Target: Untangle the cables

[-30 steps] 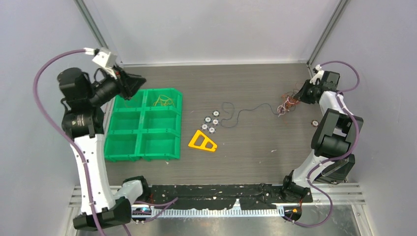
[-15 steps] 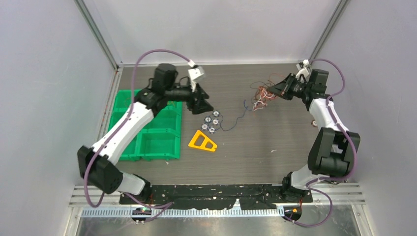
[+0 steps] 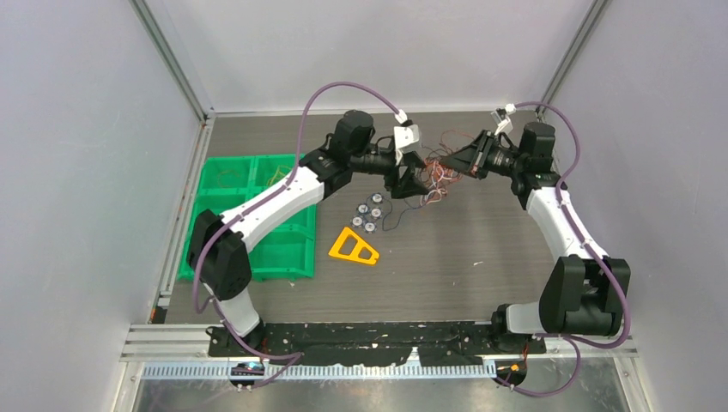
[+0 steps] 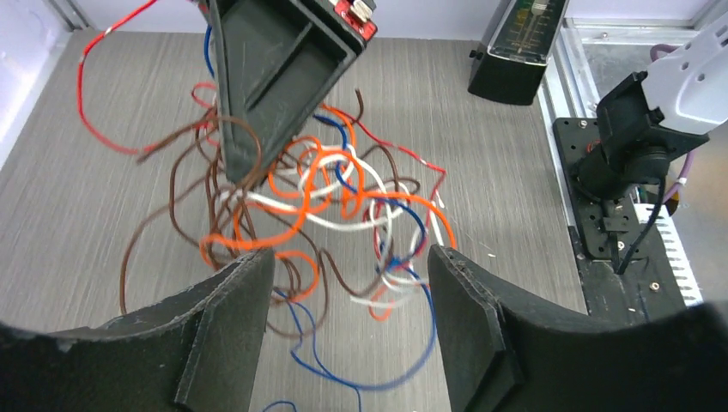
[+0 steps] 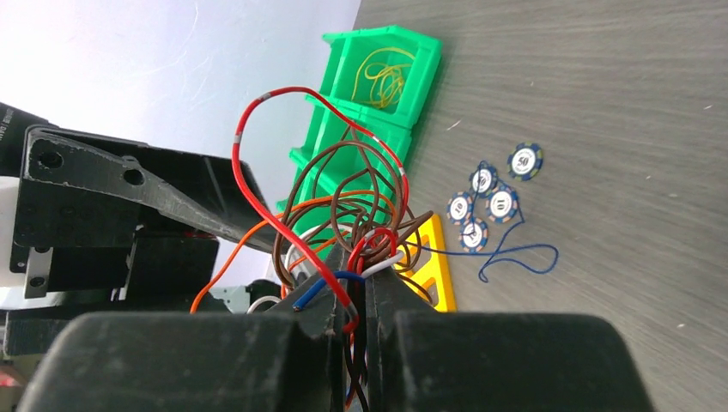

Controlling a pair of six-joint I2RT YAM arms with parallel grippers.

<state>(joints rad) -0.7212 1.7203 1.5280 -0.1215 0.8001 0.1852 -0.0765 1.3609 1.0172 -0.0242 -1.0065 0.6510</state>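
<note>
The robot's right gripper, closed on the bunch (image 3: 441,164), needs to move next away from the left gripper, toward the right in the top view, because the strands hang tangled between the two grippers.
The cables (image 3: 436,172) are a tangled bunch of brown, orange, red, white and blue wires hanging above the table at the back centre. My right gripper (image 3: 455,163) is shut on the top of the bunch (image 5: 348,206), with the wires pinched between its jaws (image 5: 365,270). My left gripper (image 3: 418,182) is open right beside the bunch. In the left wrist view the tangle (image 4: 335,197) hangs just beyond my open left gripper (image 4: 348,257), below the right gripper's tip (image 4: 245,163). A blue strand (image 3: 397,219) trails down to the table.
A green compartment bin (image 3: 249,232) at the left holds yellow wires (image 5: 382,73) in a back cell. Several poker chips (image 3: 369,215) and a yellow triangular frame (image 3: 354,247) lie on the table below the bunch. A black arm base (image 4: 515,51) shows in the left wrist view.
My left arm swung from over the green bin to the back centre, up to the bunch. My right gripper carried the bunch left and off the table.
</note>
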